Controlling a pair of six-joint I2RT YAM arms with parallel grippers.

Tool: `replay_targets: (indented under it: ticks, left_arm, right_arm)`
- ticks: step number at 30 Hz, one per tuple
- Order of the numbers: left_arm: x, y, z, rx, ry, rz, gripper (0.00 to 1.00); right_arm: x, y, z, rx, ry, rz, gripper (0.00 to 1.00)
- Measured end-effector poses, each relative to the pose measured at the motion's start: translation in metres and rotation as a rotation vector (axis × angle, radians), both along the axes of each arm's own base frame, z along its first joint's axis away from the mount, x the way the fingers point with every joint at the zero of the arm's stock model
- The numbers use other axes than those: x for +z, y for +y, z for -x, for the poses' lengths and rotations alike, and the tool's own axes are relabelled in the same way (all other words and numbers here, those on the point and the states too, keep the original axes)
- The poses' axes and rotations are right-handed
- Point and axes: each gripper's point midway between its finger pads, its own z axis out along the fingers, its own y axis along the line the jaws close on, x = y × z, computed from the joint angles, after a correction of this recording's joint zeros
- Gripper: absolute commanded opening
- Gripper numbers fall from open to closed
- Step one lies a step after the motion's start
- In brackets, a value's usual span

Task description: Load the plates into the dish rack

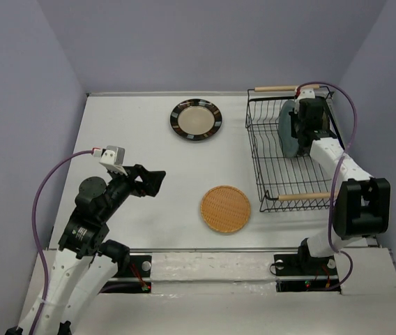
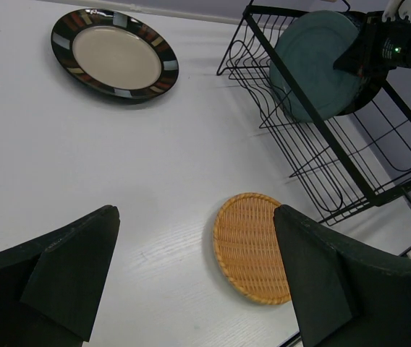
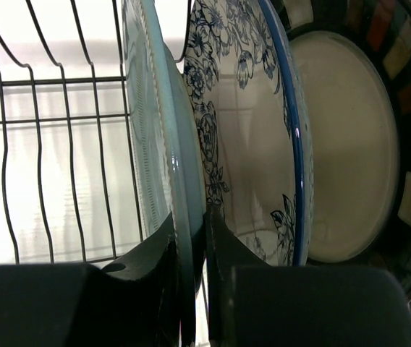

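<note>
I will lower the fingers of my left gripper across onto the wicker plate's rim facing them next, because the plate is below my left gripper and to its right in the top view.
The teal-blue plate (image 3: 155, 144) stands on edge inside the black wire dish rack (image 1: 255, 143). My right gripper (image 3: 191, 225) is shut on its rim. Behind it in the rack stand a white plate with blue flowers (image 3: 249, 130) and a cream plate with a dark striped rim (image 3: 350, 144). A second striped-rim plate (image 1: 196, 119) lies flat on the table at the back. The orange wicker plate (image 1: 225, 208) lies flat just left of the rack's near corner. My left gripper (image 1: 155, 181) hovers open over the table's left side, with the wicker plate (image 2: 249, 246) just ahead of its right finger.
The rack has a wooden rod handle at the far end (image 1: 276, 88) and another at the near end (image 1: 302, 197). Grey walls close in the table on three sides. The arm bases sit along the near edge.
</note>
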Motion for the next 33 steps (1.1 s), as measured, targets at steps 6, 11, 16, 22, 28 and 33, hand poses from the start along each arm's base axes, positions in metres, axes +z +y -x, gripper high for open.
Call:
replay_targets:
  ticks: [6, 11, 16, 22, 28, 33]
  left_arm:
    - [-0.001, -0.001, -0.001, -0.003, 0.005, -0.002, 0.99]
    - [-0.007, -0.006, -0.004, -0.023, 0.028, -0.008, 0.99]
    - [-0.020, -0.015, -0.007, -0.063, 0.087, -0.015, 0.99]
    - [-0.051, -0.040, -0.002, -0.167, 0.211, 0.055, 0.99]
    - [-0.080, -0.055, 0.007, -0.207, 0.335, 0.092, 0.99]
    - [-0.097, -0.082, 0.020, -0.259, 0.380, 0.121, 0.98]
  right_arm:
    - [0.002, -0.001, -0.014, -0.009, -0.019, 0.003, 0.41]
    - [0.008, -0.003, -0.026, -0.039, -0.065, -0.004, 0.66]
    - [0.015, -0.005, -0.026, -0.063, -0.092, -0.017, 0.74]
    - [0.046, -0.003, -0.021, -0.067, -0.164, -0.046, 0.74]
    - [0.062, -0.001, -0.023, -0.067, -0.200, -0.063, 0.75]
    - [0.075, 0.001, -0.020, -0.074, -0.222, -0.095, 0.77]
